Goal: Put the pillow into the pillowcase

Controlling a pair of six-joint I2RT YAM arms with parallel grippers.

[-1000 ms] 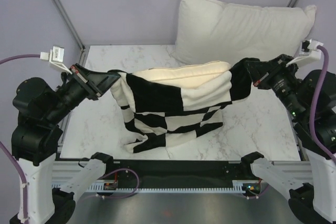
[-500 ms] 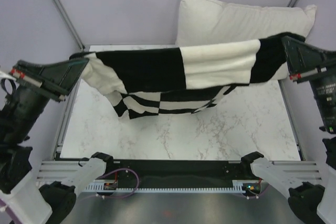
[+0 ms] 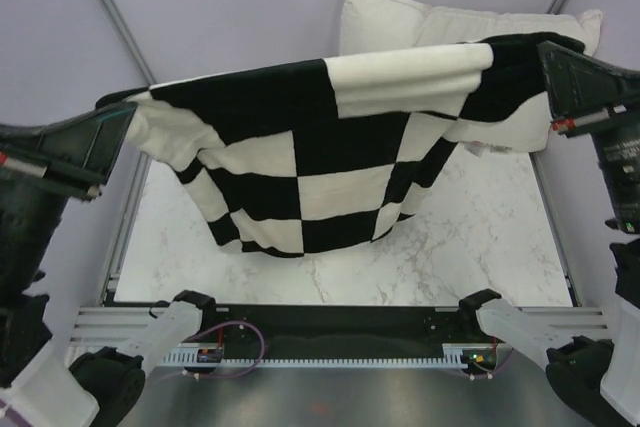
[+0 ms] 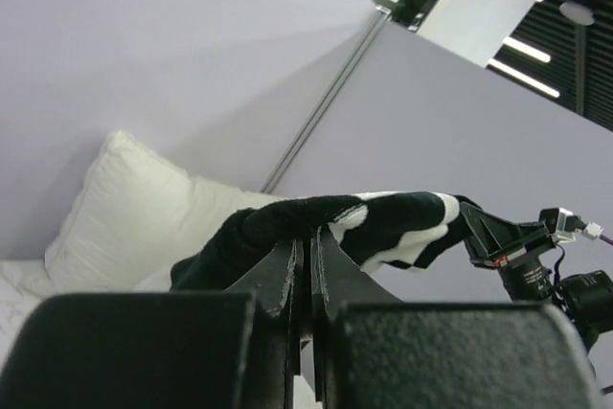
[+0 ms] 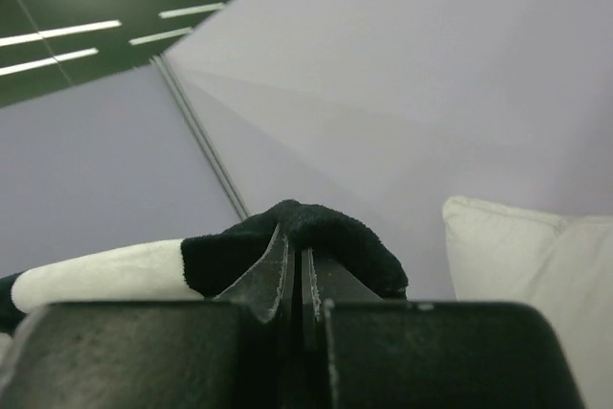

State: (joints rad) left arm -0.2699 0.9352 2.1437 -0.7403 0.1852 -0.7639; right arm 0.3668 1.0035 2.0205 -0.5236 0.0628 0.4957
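My left gripper goes down toward the marble tabletop far below it next and lets go of the pillowcase's corner, since the case hangs in mid-air.
The black-and-white checkered pillowcase (image 3: 330, 147) hangs stretched in the air between my two grippers, high above the marble table (image 3: 480, 237). My left gripper (image 3: 128, 112) is shut on its left corner, and my right gripper (image 3: 545, 57) is shut on its right corner. The left wrist view shows the left gripper (image 4: 308, 232) pinching the pillowcase (image 4: 383, 227). The right wrist view shows the right gripper (image 5: 300, 241) pinching a black fold of the pillowcase (image 5: 239, 251). The pillow is not inside the case.
A large puffy white pillow (image 3: 430, 32) leans against the back wall behind the case; it also shows in the left wrist view (image 4: 124, 208) and the right wrist view (image 5: 536, 256). Purple walls and frame poles enclose the table.
Both grippers have lifted the pillowcase from the table into the air and drawn it wide. The cream inner side of the pillowcase seen at its opening one second ago no longer shows.
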